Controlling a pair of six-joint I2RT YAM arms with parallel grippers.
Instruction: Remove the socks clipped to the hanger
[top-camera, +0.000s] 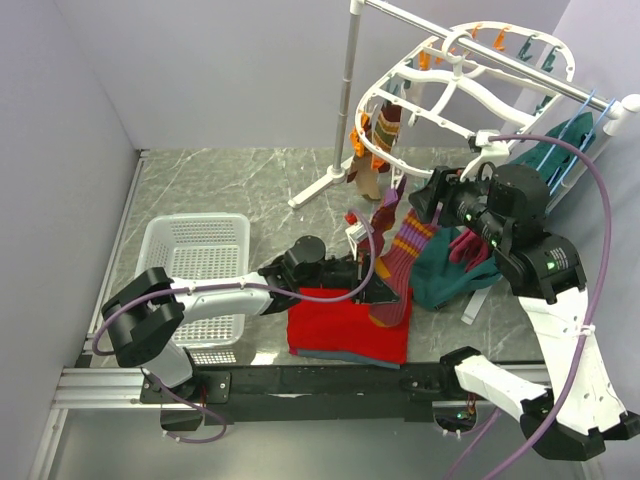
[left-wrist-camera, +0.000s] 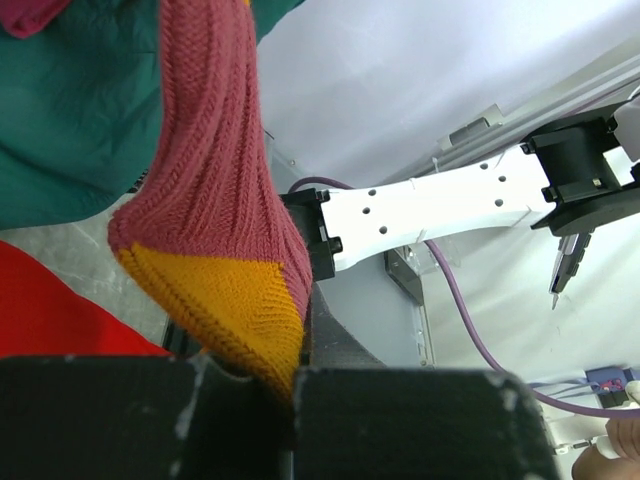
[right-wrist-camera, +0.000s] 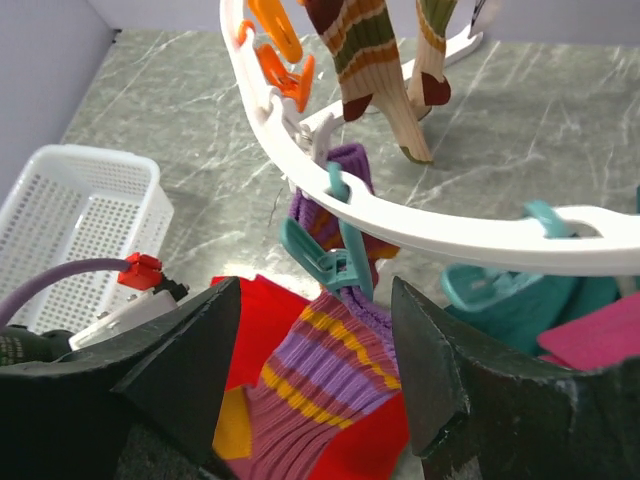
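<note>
The maroon sock goes to the left in the top view with my left gripper next, over the open slotted basket (top-camera: 205, 247), and the gripper releases it.
The white hanger (top-camera: 450, 85) hangs from a rail at the back right, with orange and teal pegs. A maroon sock (top-camera: 402, 258) with yellow and purple stripes hangs from a teal peg (right-wrist-camera: 335, 255) on the hanger's rim (right-wrist-camera: 450, 225). My left gripper (top-camera: 385, 293) is shut on this sock's orange heel (left-wrist-camera: 230, 290), low over the red cloth. My right gripper (right-wrist-camera: 320, 330) is open, its jaws either side of the teal peg and the sock's cuff (right-wrist-camera: 340, 360). A tan-brown striped sock (top-camera: 375, 150) and another purple one (right-wrist-camera: 345, 165) hang behind.
A white slotted basket (top-camera: 195, 265) stands at the left. A flat red cloth (top-camera: 340, 325) lies under the sock. A teal and pink garment (top-camera: 455, 275) lies at the right. The stand's pole (top-camera: 350, 90) and blue hangers (top-camera: 580, 130) are at the back.
</note>
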